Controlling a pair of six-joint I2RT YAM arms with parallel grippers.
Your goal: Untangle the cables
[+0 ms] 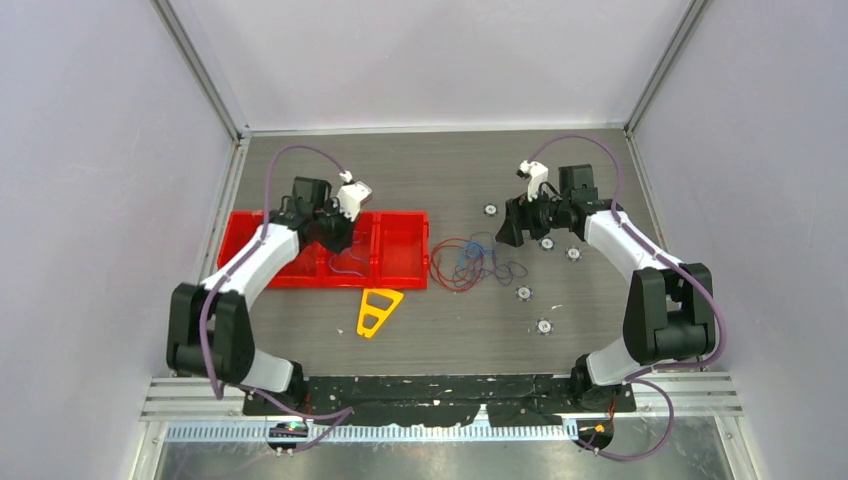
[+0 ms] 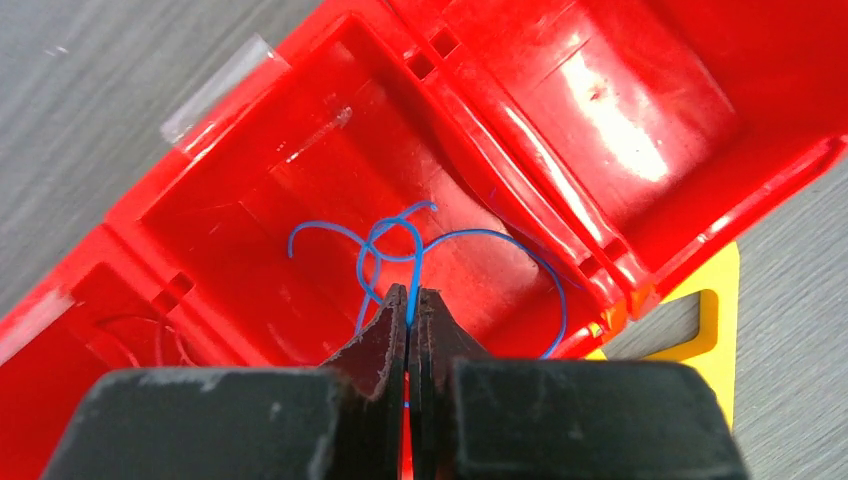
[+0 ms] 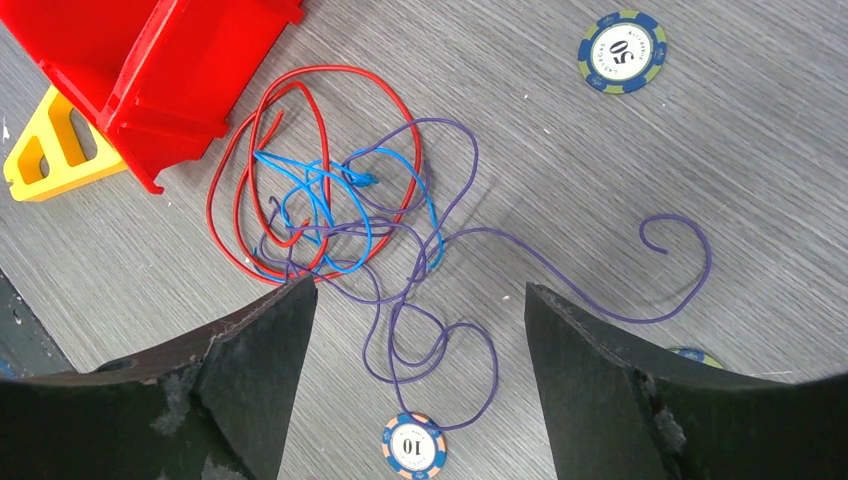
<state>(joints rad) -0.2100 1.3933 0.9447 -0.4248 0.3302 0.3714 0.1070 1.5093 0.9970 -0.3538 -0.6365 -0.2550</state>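
My right gripper is going to shift toward the red tray (image 1: 400, 250) next and go down onto the blue cable's loops inside the red ring, because they are tangled with the purple cable (image 3: 560, 272).
A tangle of thin cables (image 1: 470, 262) lies on the table right of the red tray; in the right wrist view a red cable (image 3: 235, 215), a blue cable (image 3: 318, 195) and a purple cable (image 3: 560, 272) loop through each other. My right gripper (image 3: 420, 295) is open above the tangle's near edge and holds nothing. My left gripper (image 2: 411, 297) is shut on a separate blue cable (image 2: 470, 236) over the red tray's (image 2: 650, 200) middle compartment, where the cable's loops rest. In the top view the left gripper (image 1: 338, 232) hangs over the tray (image 1: 400, 250).
A yellow triangular piece (image 1: 378, 310) lies just in front of the tray. Several poker chips (image 1: 524, 293) dot the table around the right arm; one marked 10 (image 3: 412, 446) lies between my right fingers, one marked 50 (image 3: 621, 51) farther off.
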